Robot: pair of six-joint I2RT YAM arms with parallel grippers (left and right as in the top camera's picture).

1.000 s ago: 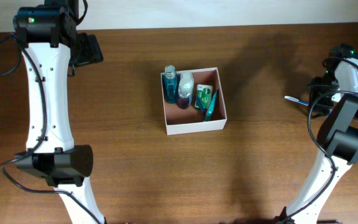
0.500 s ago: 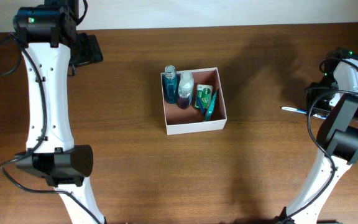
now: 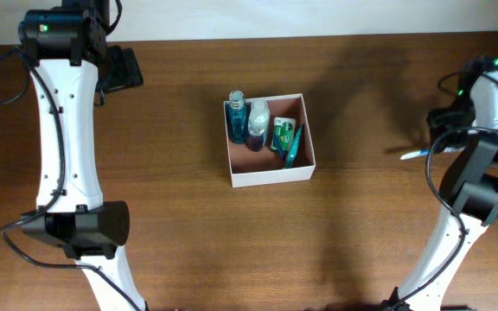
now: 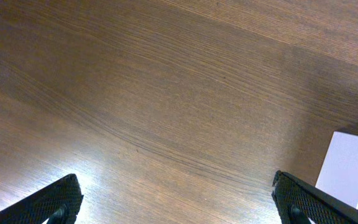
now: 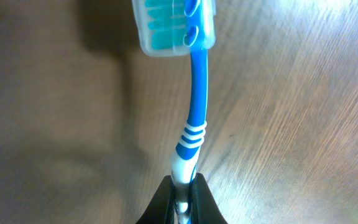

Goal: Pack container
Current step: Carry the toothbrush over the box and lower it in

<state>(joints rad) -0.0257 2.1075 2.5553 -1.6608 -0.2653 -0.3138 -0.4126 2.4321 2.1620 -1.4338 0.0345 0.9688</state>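
Observation:
The toothbrush (image 3: 413,155) hangs outside the box, so it goes left in the overhead view with my right gripper next, for release beside the container's teal item (image 3: 294,149).
The container (image 3: 273,175), a shallow white-walled box with a reddish-brown inside, sits mid-table. It holds two bottles (image 3: 247,121), a green packet (image 3: 283,133) and a teal item. Far to its right, my right gripper (image 3: 437,149) is shut on the white end of a blue-and-white toothbrush (image 3: 413,155). In the right wrist view the toothbrush (image 5: 191,127) points away from the gripper (image 5: 182,198) above the wood, its bristle head under a clear cap (image 5: 174,25). My left gripper (image 3: 126,69) hangs open at the back left with nothing between its fingers (image 4: 50,204). A corner of the container (image 4: 350,167) shows at the right edge of its view.
Brown wooden table (image 3: 171,225) all round the box. The white left arm (image 3: 67,147) runs down the left side and the right arm reaches up from the bottom edge to the right edge. The table's back edge meets a pale wall at the top.
My right gripper has shut on the toothbrush's handle. The brush has shifted a little toward the table's front with the wrist. The left arm has not moved.

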